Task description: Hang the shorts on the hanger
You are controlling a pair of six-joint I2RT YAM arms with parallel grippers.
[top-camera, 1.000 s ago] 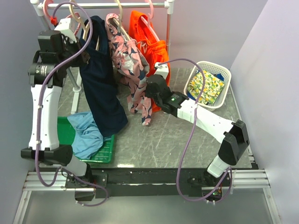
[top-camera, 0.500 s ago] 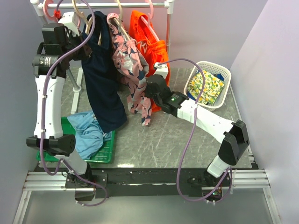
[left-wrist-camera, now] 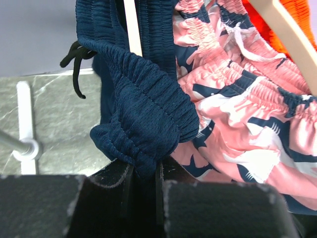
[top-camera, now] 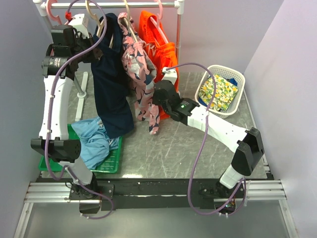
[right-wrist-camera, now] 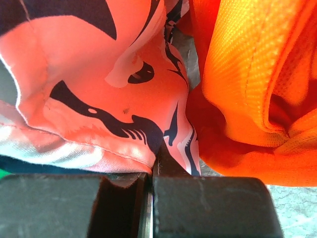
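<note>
The left gripper next needs to carry the waistband of the navy shorts to the right in the top view, toward the pink shorts, and then let go of the waistband, since the hanger's arm passes through it.
The dark navy shorts point(top-camera: 111, 84) hang long from the tan hanger point(top-camera: 100, 26) up at the rail. My left gripper point(top-camera: 93, 45) is shut on their bunched waistband point(left-wrist-camera: 141, 114), pinched between the jaws point(left-wrist-camera: 143, 171). The hanger's thin beige arm point(left-wrist-camera: 132, 27) passes through the waistband above. My right gripper point(top-camera: 158, 94) is shut on the edge of the pink patterned shorts point(right-wrist-camera: 99, 79), which hang on a second tan hanger point(left-wrist-camera: 290, 37) just right of the navy pair; the pinch is low in the right wrist view point(right-wrist-camera: 151, 168).
Orange shorts point(top-camera: 159, 45) hang on a pink hanger at the rail point(top-camera: 143, 5), touching the pink pair. A white basket point(top-camera: 237, 75) with a yellow floral garment stands at back right. A green tray point(top-camera: 111, 159) at front left holds light blue shorts point(top-camera: 91, 141).
My left arm has sunk slightly and swung right toward the rail, carrying the navy shorts and tan hanger with it. The right arm has stayed almost still.
</note>
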